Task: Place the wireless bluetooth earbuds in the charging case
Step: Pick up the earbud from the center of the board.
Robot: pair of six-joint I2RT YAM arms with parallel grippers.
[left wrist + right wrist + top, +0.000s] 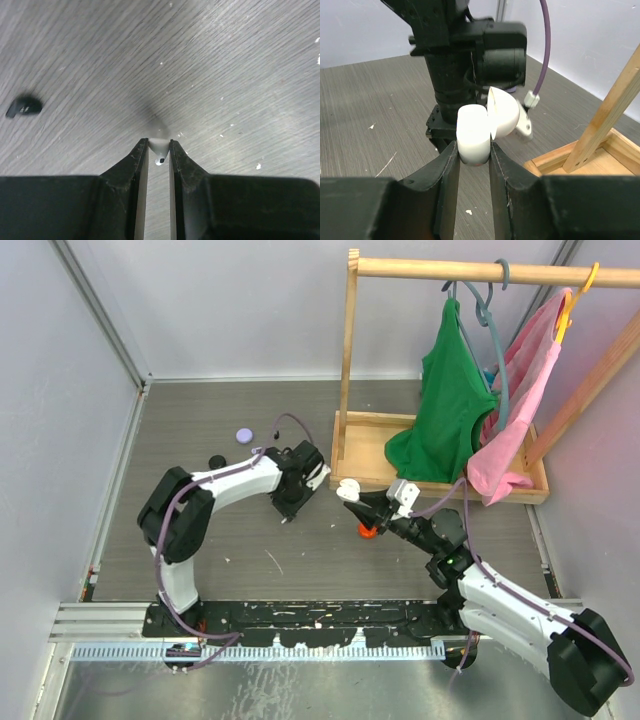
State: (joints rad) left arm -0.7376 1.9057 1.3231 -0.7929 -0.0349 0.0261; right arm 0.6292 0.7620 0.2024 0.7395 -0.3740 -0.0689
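The left gripper rises toward the open charging case (346, 487) next and releases the earbud inside. The case lies above and to the gripper's right in the top view.
A tiny white earbud (160, 149) is pinched at the tips of my left gripper (159, 142), just above the grey table. In the top view that left gripper (288, 517) points down at the table's middle. My right gripper (474, 146) is shut on the white charging case (473, 134), whose lid (505, 114) stands open to the right. From above, the case (346, 487) hangs close to the right of the left wrist. A black earbud (24, 106) lies on the table to the left of the left gripper.
A wooden clothes rack (350, 360) with a green top (450, 405) and a pink garment (520, 390) stands on a wooden tray (372, 430) at the back right. A lilac disc (244, 436), a black item (215, 462) and a red round object (367, 531) lie on the table.
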